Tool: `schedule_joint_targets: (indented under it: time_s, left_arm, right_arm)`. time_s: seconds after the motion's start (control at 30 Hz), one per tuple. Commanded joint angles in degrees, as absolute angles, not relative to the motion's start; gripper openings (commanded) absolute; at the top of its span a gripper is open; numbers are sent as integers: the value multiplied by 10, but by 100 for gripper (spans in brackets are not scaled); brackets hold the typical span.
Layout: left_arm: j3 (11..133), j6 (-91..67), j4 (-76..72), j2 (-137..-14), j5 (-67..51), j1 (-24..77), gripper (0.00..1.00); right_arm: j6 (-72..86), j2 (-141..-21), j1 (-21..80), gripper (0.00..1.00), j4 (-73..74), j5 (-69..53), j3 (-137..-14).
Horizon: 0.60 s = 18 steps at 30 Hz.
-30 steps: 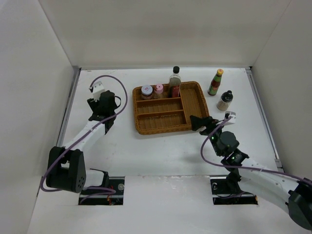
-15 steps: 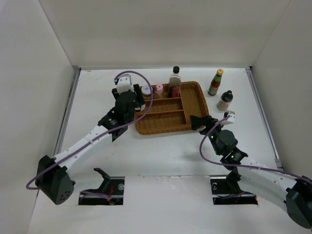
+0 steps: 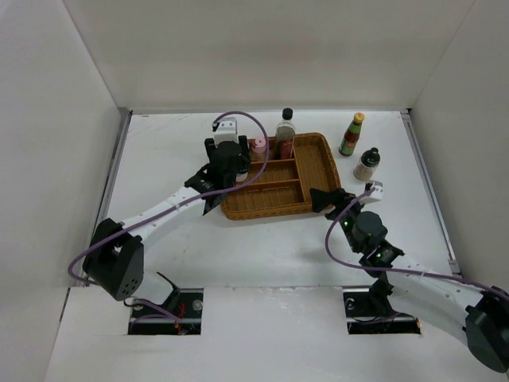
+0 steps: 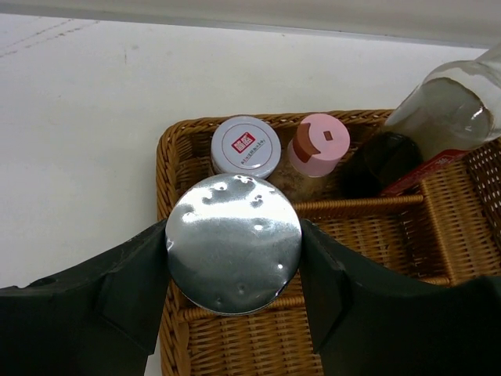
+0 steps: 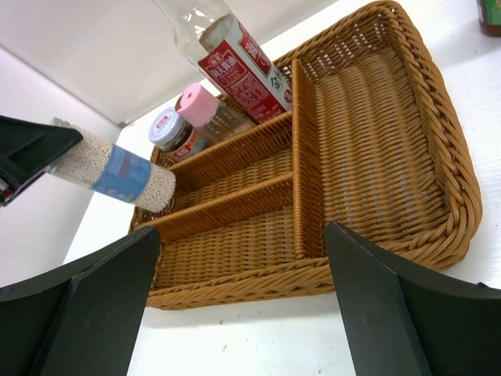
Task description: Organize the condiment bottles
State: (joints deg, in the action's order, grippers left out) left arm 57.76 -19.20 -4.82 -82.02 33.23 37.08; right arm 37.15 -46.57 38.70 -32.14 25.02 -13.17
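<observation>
The left gripper lowers the shaker into the end of the empty middle row next, by the white-lidded jar, then releases it.
My left gripper [image 3: 231,159] is shut on a silver-lidded shaker [image 4: 233,243] of white grains with a blue label [image 5: 109,171], held over the left end of the wicker tray [image 3: 318,171]. In the tray's back row stand a white-lidded jar [image 4: 245,146], a pink-lidded jar [image 4: 319,145] and a tall clear black-capped bottle [image 3: 285,131] with a red label [image 5: 235,63]. A red sauce bottle with a green neck [image 3: 351,134] and a black-capped shaker [image 3: 367,165] stand on the table right of the tray. My right gripper [image 3: 322,199] is open and empty at the tray's front right corner.
The tray's dividers [image 5: 301,149] split it into narrow left rows and one wide right compartment [image 5: 376,141]. White walls close in the table at the back and on both sides. Purple cables loop over both arms.
My left arm has swung right from the table's left side to over the tray's left end. The right arm has barely moved.
</observation>
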Motion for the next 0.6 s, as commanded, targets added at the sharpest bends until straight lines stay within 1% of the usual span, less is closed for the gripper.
schedule_joint_targets:
  time_s: [0.0, 0.17, 0.37, 0.47, 0.57]
  left_arm:
    - [588, -184, -123, -806, 335, 361, 37]
    - [562, -184, -125, -819, 330, 356, 39]
    - [548, -185, -141, -864, 327, 356, 47]
    - [536, -186, -156, -876, 324, 356, 55]
    - [528, -185, -157, -884, 340, 361, 69]
  right_arm:
    - [374, -472, 386, 93, -343, 237, -158]
    - [379, -489, 383, 93, -347, 236, -159]
    - [377, -490, 379, 93, -348, 243, -156]
    - [370, -486, 383, 93, -349, 252, -156]
    - [373, -495, 379, 92, -350, 258, -155]
